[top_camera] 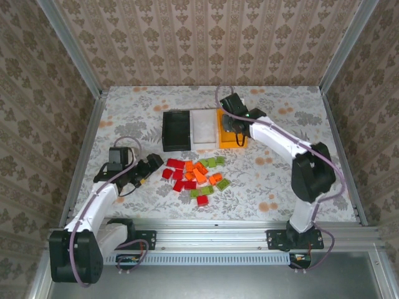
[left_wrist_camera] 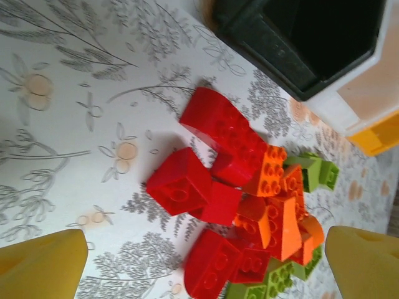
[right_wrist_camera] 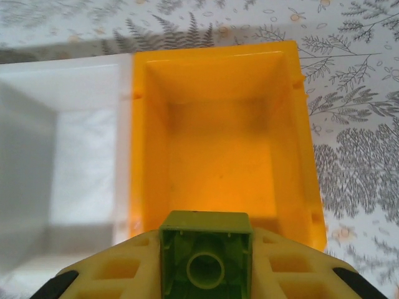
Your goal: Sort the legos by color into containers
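Observation:
The light green lego (right_wrist_camera: 206, 246) still hangs above the opening of the orange-yellow bin. My right gripper should next lower toward the bare bottom of that bin and let go of the lego.
My right gripper (right_wrist_camera: 207, 269) is shut on a light green lego (right_wrist_camera: 206, 246), its hollow underside facing the camera, above the near edge of the orange-yellow bin (right_wrist_camera: 310, 162), whose inside looks bare. The white bin (right_wrist_camera: 75, 93) sits to that bin's left. From above, the right gripper (top_camera: 234, 129) hovers over the orange-yellow bin (top_camera: 220, 144), beside the white bin (top_camera: 204, 128) and black bin (top_camera: 176, 129). The lego pile (top_camera: 193, 174) of red, orange and green bricks lies in front of the bins. My left gripper (top_camera: 151, 166) is open just left of the pile, its yellow fingers (left_wrist_camera: 43, 261) flanking red bricks (left_wrist_camera: 181, 187).
The floral tablecloth runs to the metal frame rails on both sides and to a rail at the near edge (top_camera: 212, 227). In the left wrist view the black bin's corner (left_wrist_camera: 268, 43) lies beyond the pile, with orange bricks (left_wrist_camera: 274, 171) and green ones (left_wrist_camera: 321, 171) to the right.

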Available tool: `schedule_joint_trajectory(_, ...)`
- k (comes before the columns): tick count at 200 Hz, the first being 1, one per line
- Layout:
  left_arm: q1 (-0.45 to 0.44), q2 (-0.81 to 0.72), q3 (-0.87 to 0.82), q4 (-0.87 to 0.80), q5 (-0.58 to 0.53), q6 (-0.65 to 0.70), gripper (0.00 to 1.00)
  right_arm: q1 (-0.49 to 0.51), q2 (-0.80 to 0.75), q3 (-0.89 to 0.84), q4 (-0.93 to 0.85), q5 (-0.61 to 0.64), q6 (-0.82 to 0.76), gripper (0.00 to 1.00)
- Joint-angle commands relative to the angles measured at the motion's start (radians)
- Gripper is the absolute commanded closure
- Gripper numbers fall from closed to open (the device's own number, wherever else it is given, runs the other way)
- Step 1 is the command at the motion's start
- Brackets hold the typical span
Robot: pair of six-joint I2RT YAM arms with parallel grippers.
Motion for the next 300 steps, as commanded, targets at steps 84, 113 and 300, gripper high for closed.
schedule_joint_trajectory(84, 0.01, 0.011, -0.012, 0.048, 0.127, -0.001, 0.0, -0.046, 0.206, 0.266, -0.188, -0.067, -0.112, 0.52)
schedule_joint_trajectory(113, 0.009, 0.016, -0.007, 0.048, 0.13, -0.002, 0.0, -0.043, 0.112, 0.218, -0.191, -0.092, -0.077, 0.51)
schedule_joint_trajectory(300, -0.171, -0.425, -0.211, -0.02, 0.077, -0.176, 0.0, 0.416, -0.227, -0.584, -0.005, -0.099, -0.126, 0.22)
